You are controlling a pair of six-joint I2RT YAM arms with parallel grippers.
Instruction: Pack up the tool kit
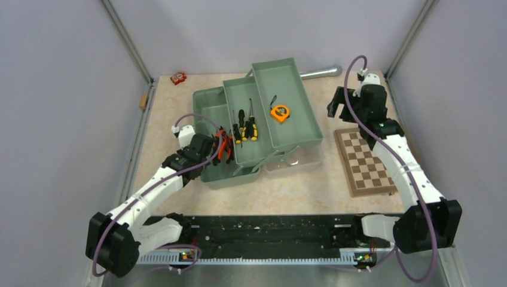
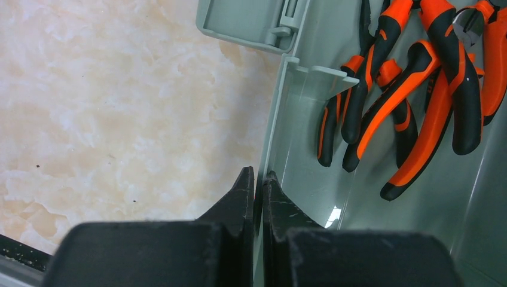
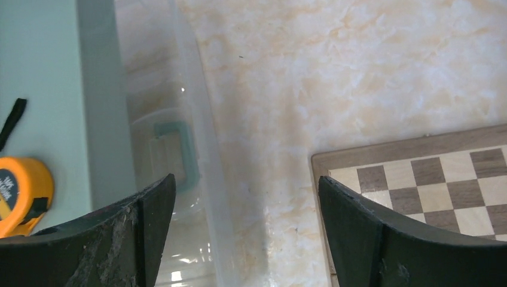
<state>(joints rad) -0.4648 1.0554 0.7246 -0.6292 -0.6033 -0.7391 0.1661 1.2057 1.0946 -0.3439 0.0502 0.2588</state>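
Note:
The trays fan out to the right of my left gripper in the top view, so next I push toward the middle tray (image 1: pixel 260 125) and release the pinched rim of the toolbox.
The sage-green toolbox (image 1: pixel 207 105) stands open with its two trays fanned out to the right. Several orange-black pliers (image 1: pixel 224 145) lie in its base, and they also show in the left wrist view (image 2: pixel 412 78). Yellow-black screwdrivers (image 1: pixel 245 128) lie in the middle tray. The orange tape measure (image 1: pixel 279 112) lies in the far tray and shows in the right wrist view (image 3: pixel 21 191). My left gripper (image 1: pixel 209 154) is shut on the base's left wall (image 2: pixel 281 107), its fingertips (image 2: pixel 245 185) pinching the thin rim. My right gripper (image 1: pixel 336 109) is open and empty, above the bare table between the translucent lid (image 3: pixel 173 149) and the chessboard.
The brown-and-cream chessboard (image 1: pixel 366 161) lies right of the toolbox, its corner in the right wrist view (image 3: pixel 430 173). A grey metal cylinder (image 1: pixel 320 72) lies behind the trays. A small red object (image 1: pixel 178 78) sits at the back left. Grey walls enclose the table.

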